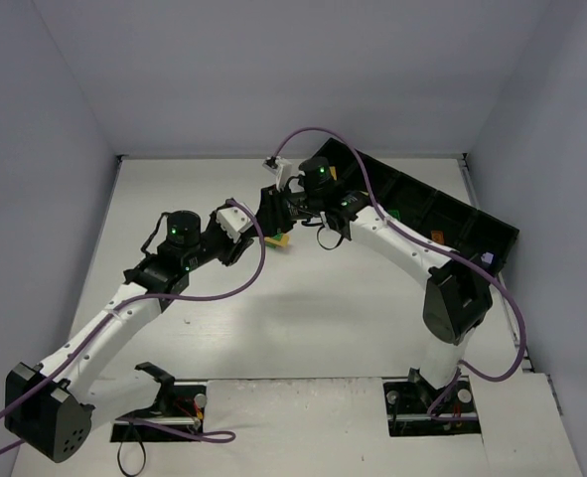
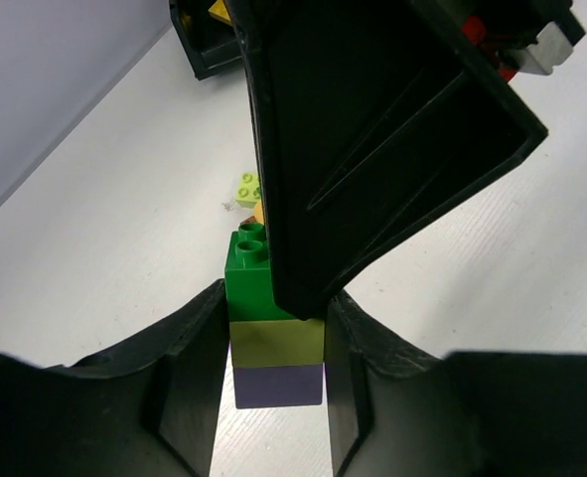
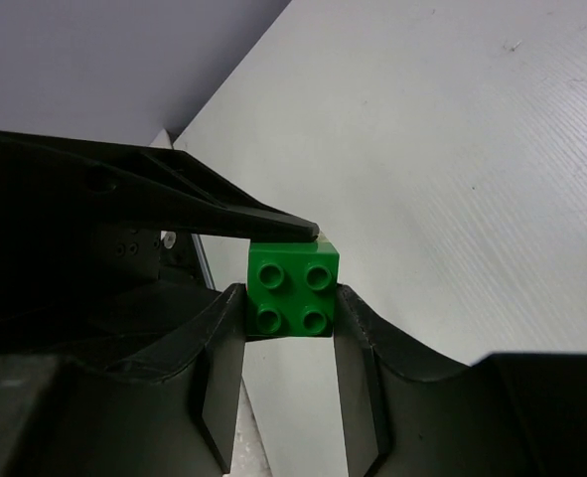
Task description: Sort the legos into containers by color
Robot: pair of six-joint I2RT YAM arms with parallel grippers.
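My right gripper should carry the green brick right in the top view, over the section with matching green [image 1: 393, 214], lower and release.
A stack of three legos hangs above the table: a dark green brick [image 2: 248, 283] on top, a lime brick [image 2: 276, 341] in the middle and a lilac brick [image 2: 278, 384] below. My left gripper [image 2: 277, 298] is shut on the stack's sides at the lime brick. My right gripper [image 3: 290, 293] comes from the opposite side, its fingers pressed on both sides of the dark green brick [image 3: 293, 278], whose four studs face its camera. In the top view the two grippers meet at mid-table [image 1: 271, 214]. A loose lime lego [image 2: 245, 185] and an orange one [image 2: 258, 211] lie on the table beyond.
A long black container [image 1: 442, 214] with several compartments runs diagonally along the back right. Small green [image 1: 396, 213], orange [image 1: 435, 237] and lilac [image 1: 487, 256] pieces show inside it. Grey walls close the table at the back and on both sides.
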